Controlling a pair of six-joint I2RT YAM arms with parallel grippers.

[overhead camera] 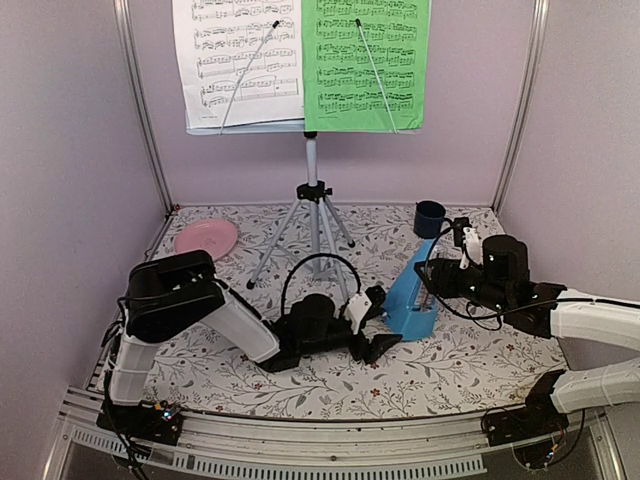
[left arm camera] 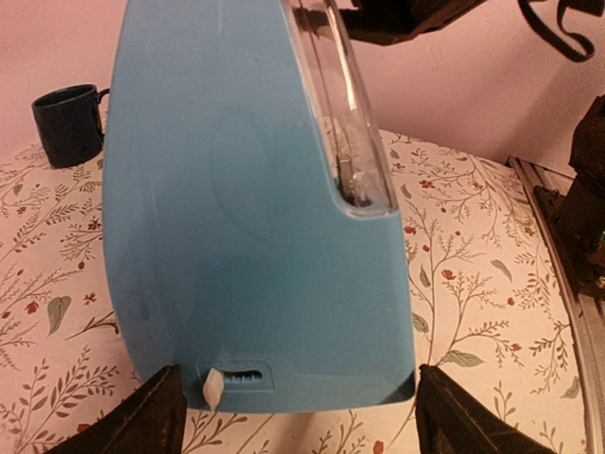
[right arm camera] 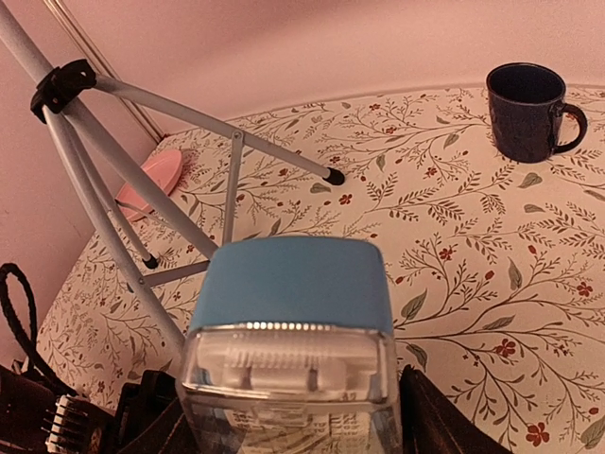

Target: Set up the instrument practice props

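The top of the blue metronome (overhead camera: 408,300) still leans. My right gripper will swing it to the left in the top view next, over its blue base, to release it upright.
The small blue pyramid metronome (overhead camera: 408,300) (left arm camera: 255,236) (right arm camera: 293,284) stands tilted on the floral table, right of the silver tripod (overhead camera: 313,215) (right arm camera: 142,189). My right gripper (overhead camera: 438,280) (right arm camera: 293,421) is shut on its upper part, fingers pressed to both sides of the clear cover. My left gripper (overhead camera: 383,322) (left arm camera: 298,421) is low at its base, open, with a finger close beside each lower corner. The pale music stand's ledge (overhead camera: 245,127) carries a white page (overhead camera: 237,60) and a green page (overhead camera: 365,60), each under a thin wire arm.
A pink plate (overhead camera: 206,238) (right arm camera: 151,175) lies at the back left near a tripod leg. A dark blue mug (overhead camera: 430,217) (left arm camera: 68,123) (right arm camera: 527,112) stands at the back right, just behind the metronome. Pink walls and metal posts close in the table.
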